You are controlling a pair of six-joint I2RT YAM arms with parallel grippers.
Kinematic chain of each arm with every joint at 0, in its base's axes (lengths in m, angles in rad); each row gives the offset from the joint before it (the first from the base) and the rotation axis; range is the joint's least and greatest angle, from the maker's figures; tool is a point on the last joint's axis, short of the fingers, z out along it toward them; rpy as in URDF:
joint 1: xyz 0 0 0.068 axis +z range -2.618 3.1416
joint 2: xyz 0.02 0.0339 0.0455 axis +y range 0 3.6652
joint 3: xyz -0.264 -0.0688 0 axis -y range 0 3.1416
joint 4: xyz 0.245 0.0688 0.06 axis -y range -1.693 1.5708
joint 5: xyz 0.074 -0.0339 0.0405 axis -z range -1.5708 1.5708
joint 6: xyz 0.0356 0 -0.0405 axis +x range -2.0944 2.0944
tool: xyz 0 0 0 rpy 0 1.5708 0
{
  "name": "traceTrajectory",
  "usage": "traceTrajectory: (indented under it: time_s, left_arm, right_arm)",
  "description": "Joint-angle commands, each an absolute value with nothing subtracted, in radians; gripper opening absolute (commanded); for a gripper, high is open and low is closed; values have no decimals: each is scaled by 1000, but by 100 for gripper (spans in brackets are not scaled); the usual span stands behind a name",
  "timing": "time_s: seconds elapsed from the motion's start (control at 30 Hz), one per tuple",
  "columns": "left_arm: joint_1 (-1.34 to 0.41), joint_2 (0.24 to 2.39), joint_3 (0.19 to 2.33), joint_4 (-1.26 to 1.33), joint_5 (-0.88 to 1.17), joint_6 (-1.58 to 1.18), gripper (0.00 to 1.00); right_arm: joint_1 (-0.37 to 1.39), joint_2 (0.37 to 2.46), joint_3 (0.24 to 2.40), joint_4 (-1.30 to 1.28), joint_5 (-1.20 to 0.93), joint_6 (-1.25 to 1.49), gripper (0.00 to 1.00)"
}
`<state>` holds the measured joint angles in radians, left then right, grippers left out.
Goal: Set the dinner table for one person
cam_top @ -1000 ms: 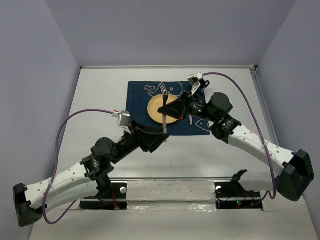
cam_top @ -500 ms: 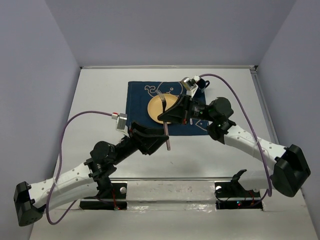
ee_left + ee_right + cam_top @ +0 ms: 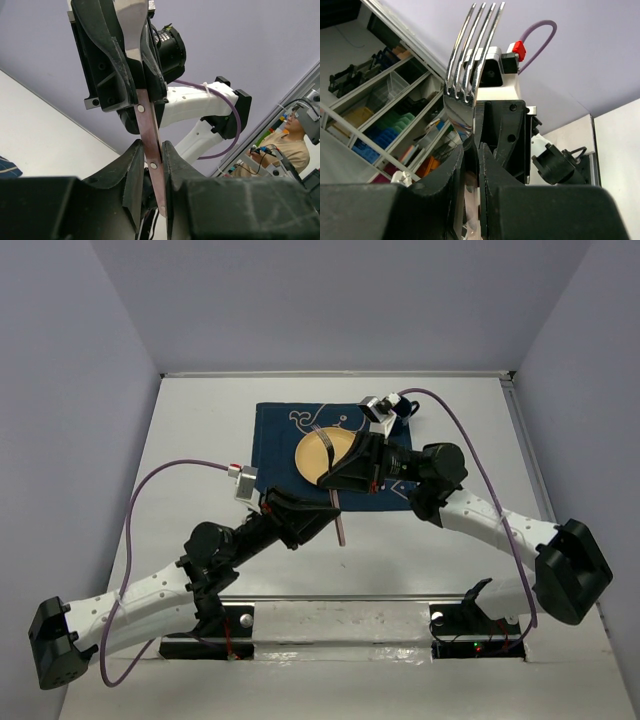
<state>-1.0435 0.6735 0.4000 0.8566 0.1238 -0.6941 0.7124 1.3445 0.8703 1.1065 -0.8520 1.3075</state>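
Observation:
My left gripper lowers outward and to the left in the top view next, releasing the fork (image 3: pixel 340 528). The bare placemat beside the plate is outward below.
A fork (image 3: pixel 340 528) with a pink handle hangs in the air between both grippers, over the near edge of the dark blue placemat (image 3: pixel 275 440) on the dinner table (image 3: pixel 200 440). My right gripper (image 3: pixel 337 480) is shut on the fork's neck, and the tines (image 3: pixel 470 50) stick out beyond its fingers. My left gripper (image 3: pixel 322 512) is shut on the handle (image 3: pixel 149 135), both pads pressing its narrow edges. A yellow plate (image 3: pixel 318 455) lies on the placemat under the tines.
A small dark blue object (image 3: pixel 405 405) sits at the placemat's far right corner. The metal rail (image 3: pixel 340 602) runs along the table's near edge by the arm bases. Grey walls enclose the table on three sides.
My left gripper has closed from wide open onto the fork's handle. The right gripper and the fork have drifted slightly nearer.

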Motion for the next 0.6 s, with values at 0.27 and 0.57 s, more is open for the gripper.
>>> traceTrajectory:
  time_s: [0.27, 0.57]
  left_arm:
    - [-1039, 660, 416, 953, 127, -695, 0]
    - [-1032, 546, 497, 456, -225, -601, 0]
  right_arm:
    - [707, 1365, 871, 1158, -873, 1318, 0]
    - [707, 1182, 894, 583, -724, 924, 100]
